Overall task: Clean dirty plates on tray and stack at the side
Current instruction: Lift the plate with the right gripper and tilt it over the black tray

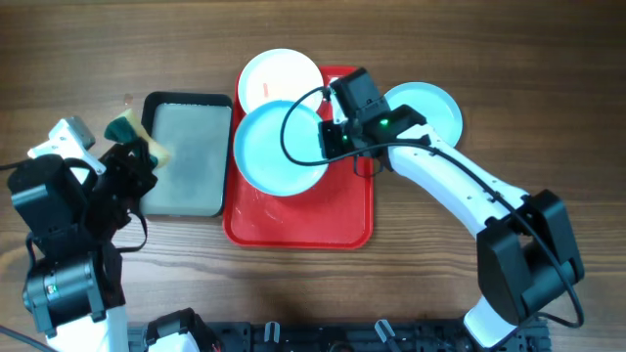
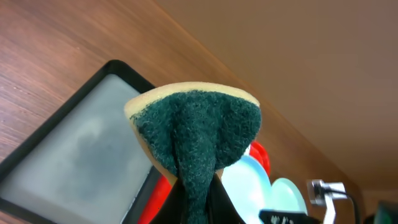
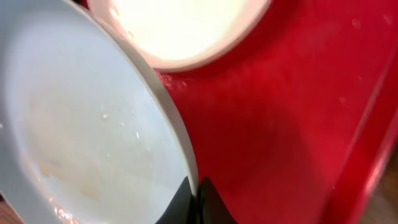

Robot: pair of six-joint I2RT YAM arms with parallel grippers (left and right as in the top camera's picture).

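The second light blue plate [image 1: 424,112] is below my right gripper and to its right in the overhead view, so I will swing over it, lower and release.
The red tray [image 1: 344,223] lies mid-table. A white plate [image 1: 277,78] sits at its far left corner. My right gripper [image 1: 330,139] is shut on the right rim of a light blue plate [image 1: 279,149] and holds it tilted over the tray; the wrist view shows the rim pinched between the fingers [image 3: 194,198], a faint smear on the plate [image 3: 81,155], and the white plate [image 3: 180,28] behind. A second light blue plate [image 1: 428,108] lies on the table right of the tray. My left gripper [image 1: 132,156] is shut on a green and yellow sponge [image 2: 196,134] left of the grey tray.
A black-rimmed grey tray [image 1: 186,154] lies just left of the red tray, also in the left wrist view [image 2: 74,155]. A black cable loops over the held plate near the right wrist. Bare wooden table lies in front of the trays.
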